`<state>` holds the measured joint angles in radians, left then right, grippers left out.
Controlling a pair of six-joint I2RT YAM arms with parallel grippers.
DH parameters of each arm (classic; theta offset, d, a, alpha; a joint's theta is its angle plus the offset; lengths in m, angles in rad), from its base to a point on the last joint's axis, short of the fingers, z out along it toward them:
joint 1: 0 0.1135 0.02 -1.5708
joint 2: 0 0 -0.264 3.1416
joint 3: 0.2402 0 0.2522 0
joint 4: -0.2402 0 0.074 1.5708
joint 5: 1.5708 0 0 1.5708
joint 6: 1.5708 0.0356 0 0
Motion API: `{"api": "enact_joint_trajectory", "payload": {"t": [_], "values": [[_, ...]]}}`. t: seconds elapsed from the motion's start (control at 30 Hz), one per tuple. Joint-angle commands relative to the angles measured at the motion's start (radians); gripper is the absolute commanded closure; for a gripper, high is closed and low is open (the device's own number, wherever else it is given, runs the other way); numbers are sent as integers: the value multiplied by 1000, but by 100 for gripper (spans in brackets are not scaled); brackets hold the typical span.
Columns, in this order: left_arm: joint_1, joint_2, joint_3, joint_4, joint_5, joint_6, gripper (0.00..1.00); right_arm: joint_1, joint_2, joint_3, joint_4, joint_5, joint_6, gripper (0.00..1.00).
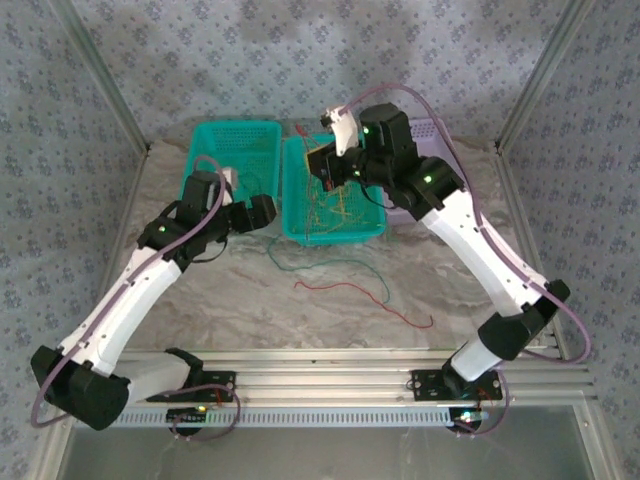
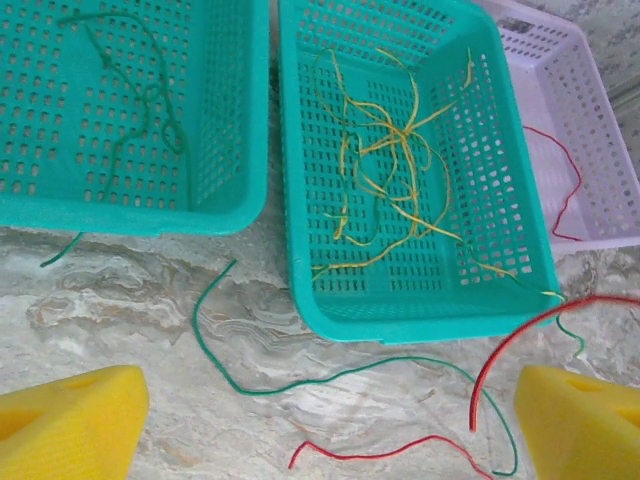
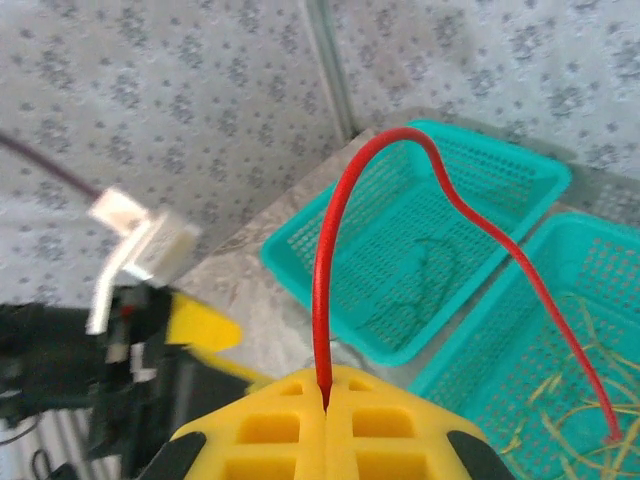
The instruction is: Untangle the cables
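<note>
My right gripper must bring the red cable across from the middle teal basket [image 1: 335,238] and down into the lavender basket [image 1: 431,141], to release it where a red cable lies.
My right gripper [image 3: 325,405] is shut on a red cable [image 3: 330,260], which arcs up from its fingertips and drops toward the middle teal basket [image 3: 520,300]. From above, that gripper [image 1: 326,172] hovers over this basket [image 1: 335,238], where a yellow-orange tangle [image 2: 390,170] lies. A green cable [image 2: 140,100] sits in the left teal basket [image 2: 130,215]. On the marble table lie another green cable [image 2: 300,385] and a red one [image 2: 380,455]. My left gripper [image 2: 330,440] hangs open above them, its yellow fingers [image 2: 70,420] wide apart with nothing between them.
A lavender basket [image 2: 590,110] at the right holds a red cable [image 2: 568,180]. A red strand [image 2: 500,350] curves in front of the middle basket's near right corner. Metal frame posts [image 1: 110,85] and patterned curtains close in the table's sides and back.
</note>
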<state>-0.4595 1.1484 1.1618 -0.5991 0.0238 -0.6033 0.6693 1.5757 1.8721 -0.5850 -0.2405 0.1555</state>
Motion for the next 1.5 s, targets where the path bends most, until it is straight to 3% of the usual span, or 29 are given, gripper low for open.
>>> {"api": "enact_joint_trajectory", "payload": {"t": [0.0, 0.13, 0.3, 0.4, 0.57, 1.0, 1.37, 1.4, 1.47], "values": [[5, -9, -41, 15, -20, 14, 6, -64, 15, 56, -5, 119, -65, 100], [6, -3, -59, 28, -4, 15, 6, -168, 13, 49, 53, 293, -87, 100], [5, 11, -67, 39, 8, 11, 6, -322, 78, 73, 79, 305, -77, 100], [5, 12, -68, 37, 10, 11, 6, -393, 118, 50, 127, 374, -97, 100], [1, 12, -79, 45, 14, 7, 6, -522, 271, 151, 91, 330, -73, 100], [-16, 10, -94, 49, -8, 0, 6, -576, 591, 226, 37, 296, -78, 100], [-34, 13, -99, 49, -22, -1, 6, -588, 694, 248, -12, 244, -29, 100], [-33, 13, -101, 49, -23, -1, 6, -590, 701, 252, -40, 236, -24, 98], [-37, 12, -103, 50, -24, -3, 6, -592, 706, 262, -60, 223, -14, 84]]}}
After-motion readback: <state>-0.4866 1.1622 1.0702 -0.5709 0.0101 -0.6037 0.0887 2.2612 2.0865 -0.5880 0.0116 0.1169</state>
